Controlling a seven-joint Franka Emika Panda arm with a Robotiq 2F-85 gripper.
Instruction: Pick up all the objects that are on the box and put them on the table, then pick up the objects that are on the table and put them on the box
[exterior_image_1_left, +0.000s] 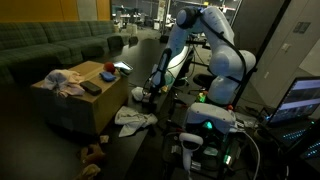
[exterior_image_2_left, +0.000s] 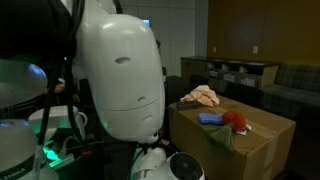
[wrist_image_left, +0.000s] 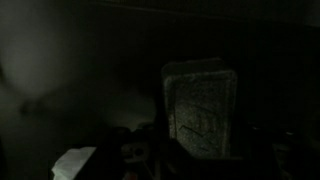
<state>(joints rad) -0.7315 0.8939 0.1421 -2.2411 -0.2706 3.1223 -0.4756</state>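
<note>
I will next move my gripper up and over the box (exterior_image_1_left: 70, 105). I will lower the flat black piece onto bare cardboard between cloth and red ball, because that spot is clear.
The tan cardboard box (exterior_image_1_left: 70, 105) (exterior_image_2_left: 240, 150) carries a pinkish-white cloth (exterior_image_1_left: 63, 81) (exterior_image_2_left: 204, 96), a red ball (exterior_image_1_left: 107, 68) (exterior_image_2_left: 236, 119), a blue item (exterior_image_1_left: 107, 76) (exterior_image_2_left: 211, 118) and a flat black piece (exterior_image_1_left: 90, 88). A white-grey cloth (exterior_image_1_left: 134, 118) lies on the black table (exterior_image_1_left: 150, 140) beside the box. A brown plush toy (exterior_image_1_left: 94, 153) lies lower left. My gripper (exterior_image_1_left: 150, 97) hangs low over the table just right of the box. The wrist view is very dark, showing an upright grey rectangular shape (wrist_image_left: 200, 110) and a white item at lower left; how the jaws stand is unclear.
A dark green sofa (exterior_image_1_left: 50, 45) runs behind the box. The robot's white arm (exterior_image_2_left: 115, 75) fills much of an exterior view. Green-lit electronics (exterior_image_1_left: 210, 125) and a laptop screen (exterior_image_1_left: 300, 100) sit at the right. A small pale item (exterior_image_1_left: 138, 93) lies near the gripper.
</note>
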